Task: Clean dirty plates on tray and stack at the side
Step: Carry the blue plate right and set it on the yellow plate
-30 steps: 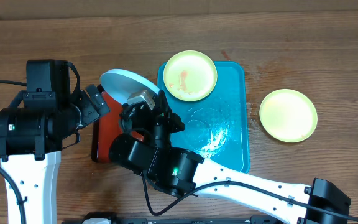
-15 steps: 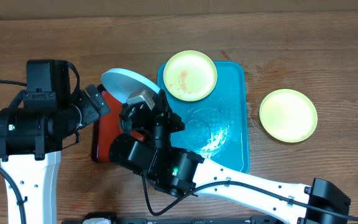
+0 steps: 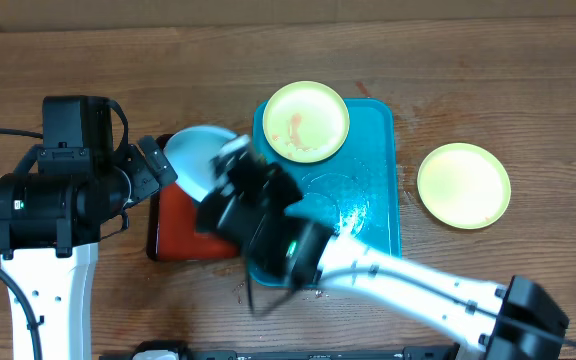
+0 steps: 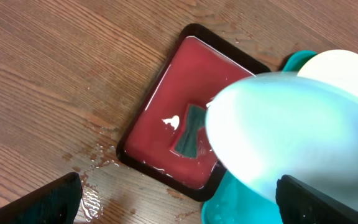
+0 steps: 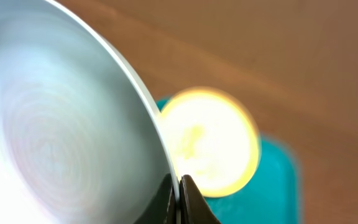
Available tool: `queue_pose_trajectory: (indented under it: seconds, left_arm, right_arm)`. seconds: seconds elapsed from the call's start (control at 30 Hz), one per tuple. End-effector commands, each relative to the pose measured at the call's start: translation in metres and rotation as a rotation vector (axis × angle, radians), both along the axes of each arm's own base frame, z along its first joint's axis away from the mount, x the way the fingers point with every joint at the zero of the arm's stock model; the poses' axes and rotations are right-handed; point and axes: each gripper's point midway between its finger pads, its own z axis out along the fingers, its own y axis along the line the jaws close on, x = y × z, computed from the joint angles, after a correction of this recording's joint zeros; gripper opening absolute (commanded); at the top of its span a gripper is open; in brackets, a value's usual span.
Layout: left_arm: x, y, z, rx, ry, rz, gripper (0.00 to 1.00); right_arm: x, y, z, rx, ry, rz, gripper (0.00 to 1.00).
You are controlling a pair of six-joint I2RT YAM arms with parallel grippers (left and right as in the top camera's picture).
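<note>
I will swing my right gripper across the turquoise tray (image 3: 373, 215) next. Then I will lower the light blue plate onto the yellow-green plate on the tabletop.
My right gripper (image 5: 178, 186) is shut on the rim of the light blue plate (image 3: 196, 155) and holds it tilted above the red tray (image 3: 173, 225); the plate also fills the left of the right wrist view (image 5: 61, 118) and shows in the left wrist view (image 4: 291, 130). A pale yellow-green plate (image 3: 306, 121) with orange smears lies on the far left of the turquoise tray (image 3: 373, 215). A second yellow-green plate (image 3: 463, 185) lies on the table to the right. My left gripper (image 4: 179, 205) is open and empty, above the table beside the red tray.
The red tray with black rim (image 4: 179, 118) holds liquid and a dark green sponge (image 4: 190, 130). Water drops lie on the wood beside it (image 4: 92, 193). The turquoise tray is wet in its middle.
My right arm has moved back and slightly right and is motion-blurred, carrying the blue plate with it. The left arm has not moved.
</note>
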Motion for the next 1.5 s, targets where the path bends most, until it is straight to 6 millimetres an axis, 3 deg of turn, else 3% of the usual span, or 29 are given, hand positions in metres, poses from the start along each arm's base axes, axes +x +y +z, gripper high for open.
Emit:
queue_pose_trajectory:
  seconds: [0.0, 0.07, 0.13, 0.2, 0.23, 0.3, 0.33, 0.4, 0.53, 0.6, 0.73, 0.8, 0.9, 1.1, 1.13, 1.2, 1.23, 1.47]
  left_arm:
    - [-0.001, 0.004, 0.003, 0.02, -0.009, 0.007, 1.0]
    - [-0.001, 0.004, 0.003, 0.02, -0.008, 0.007, 1.0]
    - [-0.001, 0.003, 0.003, 0.02, -0.008, 0.006, 1.0]
    - [-0.001, 0.003, 0.003, 0.02, -0.008, 0.006, 1.0]
    - [-0.001, 0.003, 0.003, 0.02, -0.008, 0.006, 1.0]
    - [-0.001, 0.003, 0.003, 0.02, -0.008, 0.006, 1.0]
    - [-0.001, 0.003, 0.003, 0.02, -0.008, 0.005, 1.0]
    - [-0.001, 0.003, 0.003, 0.02, -0.008, 0.005, 1.0]
    - [-0.001, 0.003, 0.003, 0.02, -0.008, 0.005, 1.0]
    - [-0.001, 0.003, 0.003, 0.02, -0.008, 0.005, 1.0]
    - [-0.001, 0.003, 0.003, 0.02, -0.008, 0.006, 1.0]
    - [-0.001, 0.003, 0.003, 0.02, -0.008, 0.005, 1.0]
    - [-0.001, 0.003, 0.003, 0.02, -0.008, 0.006, 1.0]
    - [-0.001, 0.003, 0.003, 0.02, -0.008, 0.006, 1.0]
    - [-0.001, 0.003, 0.003, 0.02, -0.008, 0.006, 1.0]
    - [-0.001, 0.003, 0.003, 0.02, -0.008, 0.005, 1.0]
    - [-0.001, 0.003, 0.003, 0.02, -0.008, 0.005, 1.0]
    - [-0.001, 0.003, 0.003, 0.02, -0.008, 0.006, 1.0]
  right_arm:
    - [0.034, -0.012, -0.014, 0.415, 0.35, -0.012, 0.04]
    - [0.043, -0.024, -0.004, 0.549, 0.475, 0.048, 0.04]
    - [0.056, -0.049, 0.013, 0.664, 0.532, 0.066, 0.04]
    - [0.073, -0.096, 0.026, 0.746, 0.541, 0.003, 0.04]
    - [0.078, -0.117, 0.027, 0.765, 0.542, -0.049, 0.04]
    - [0.087, -0.178, 0.021, 0.787, 0.546, -0.21, 0.04]
    - [0.088, -0.215, 0.013, 0.796, 0.564, -0.316, 0.04]
    - [0.081, -0.266, -0.004, 0.803, 0.606, -0.473, 0.04]
    - [0.045, -0.363, -0.049, 0.739, 0.687, -0.827, 0.04]
    - [0.023, -0.399, -0.074, 0.699, 0.718, -0.969, 0.04]
    - [-0.014, -0.445, -0.119, 0.654, 0.759, -1.161, 0.04]
    - [-0.025, -0.454, -0.136, 0.701, 0.773, -1.198, 0.04]
    - [-0.029, -0.452, -0.148, 0.785, 0.79, -1.191, 0.04]
    - [-0.02, -0.428, -0.148, 0.765, 0.826, -1.057, 0.09]
    - [-0.012, -0.411, -0.141, 0.757, 0.841, -0.97, 0.15]
    - [-0.005, -0.396, -0.129, 0.728, 0.839, -0.915, 0.3]
    - [-0.002, -0.383, -0.117, 0.699, 0.838, -0.881, 0.46]
    - [0.026, -0.332, -0.051, 0.537, 0.756, -0.662, 0.53]
